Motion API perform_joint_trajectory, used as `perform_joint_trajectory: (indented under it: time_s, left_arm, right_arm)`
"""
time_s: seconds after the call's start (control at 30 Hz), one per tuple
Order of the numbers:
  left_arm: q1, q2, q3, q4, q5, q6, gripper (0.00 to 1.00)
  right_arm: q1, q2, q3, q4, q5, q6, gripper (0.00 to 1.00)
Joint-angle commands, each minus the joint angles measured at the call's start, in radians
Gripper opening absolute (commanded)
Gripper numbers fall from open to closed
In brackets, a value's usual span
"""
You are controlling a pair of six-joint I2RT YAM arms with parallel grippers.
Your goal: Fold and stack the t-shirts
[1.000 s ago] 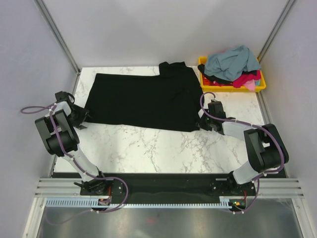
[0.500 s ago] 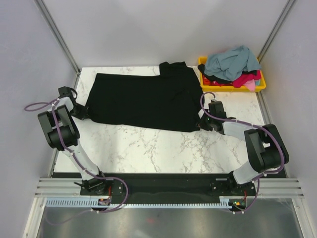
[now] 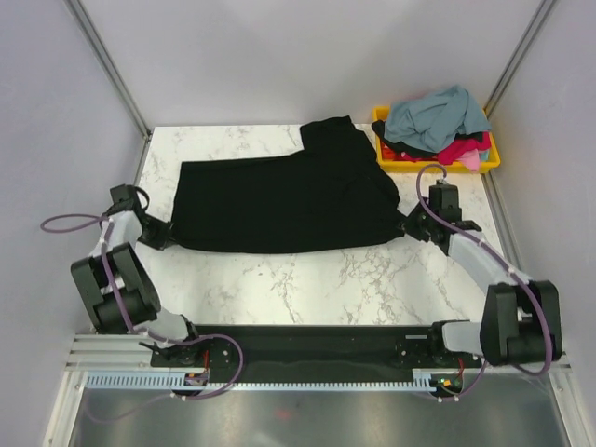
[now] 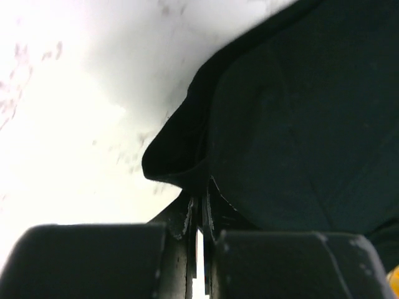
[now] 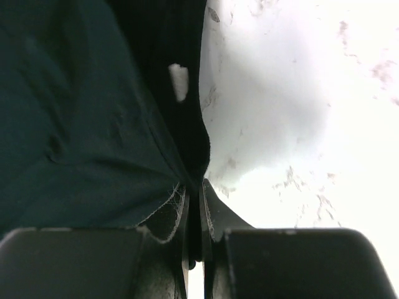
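Observation:
I will lift my left gripper and pull back, then release the t-shirt's corner over the bare near part of the table, because the t-shirt's far part reaches the table's back edge.
The large black t-shirt (image 3: pixel 279 191) lies spread across the marble table (image 3: pixel 307 279), drawn taut between my two grippers. My left gripper (image 3: pixel 165 235) is shut on its near-left corner, and the left wrist view shows the black cloth (image 4: pixel 293 124) bunched into the closed fingertips (image 4: pixel 201 194). At the near-right corner, my right gripper (image 3: pixel 407 226) is shut on the hem. In the right wrist view the black cloth (image 5: pixel 81 124) runs into the pinched tips (image 5: pixel 199 187), with a small white tag (image 5: pixel 179 81) on the fabric. More t-shirts, grey-blue (image 3: pixel 433 114), magenta-red (image 3: pixel 463 147) and pink (image 3: pixel 471 161), are heaped at the back right.
The heap sits in a yellow plastic bin (image 3: pixel 389 154) at the table's back-right corner, just past the black shirt's far-right part. Grey walls with metal rails close in both sides. Bare marble runs between the shirt's near edge and the arm bases.
The left gripper closed on the shirt's near-left corner. The right arm swung outward to the right with its corner, and the shirt's near edge pulled straighter and wider.

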Motion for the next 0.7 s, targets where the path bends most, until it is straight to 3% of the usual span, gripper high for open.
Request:
perform_joint_trajectory:
  time_s: [0.0,0.43,0.5,0.53,0.57,0.63,0.67]
  left_arm:
    - [0.033,-0.165,-0.05,-0.055,0.017,0.038,0.02]
    - [0.194,-0.475,-0.084,-0.251,0.101,0.121,0.03]
    - [0.217,-0.492,-0.094,-0.267,0.127,0.146,0.09]
    - [0.241,-0.504,-0.096,-0.274,0.136,0.155,0.17]
    - [0.251,-0.51,-0.093,-0.296,0.15,0.164,0.5]
    - [0.254,-0.521,-0.085,-0.317,0.146,0.176,0.78]
    - [0.256,-0.533,-0.079,-0.336,0.14,0.172,0.95]
  right_arm:
    - [-0.023,-0.114,-0.029,-0.105,0.031,0.001,0.0]
    - [-0.026,-0.433,-0.213,-0.271,-0.003,0.139,0.0]
    - [-0.028,-0.472,-0.229,-0.31,0.008,0.152,0.0]
    - [-0.028,-0.516,-0.232,-0.327,0.016,0.166,0.01]
    - [-0.028,-0.536,-0.232,-0.367,0.025,0.174,0.27]
    - [-0.028,-0.596,-0.235,-0.396,0.056,0.191,0.59]
    - [-0.028,-0.614,-0.229,-0.428,0.072,0.198,0.86]
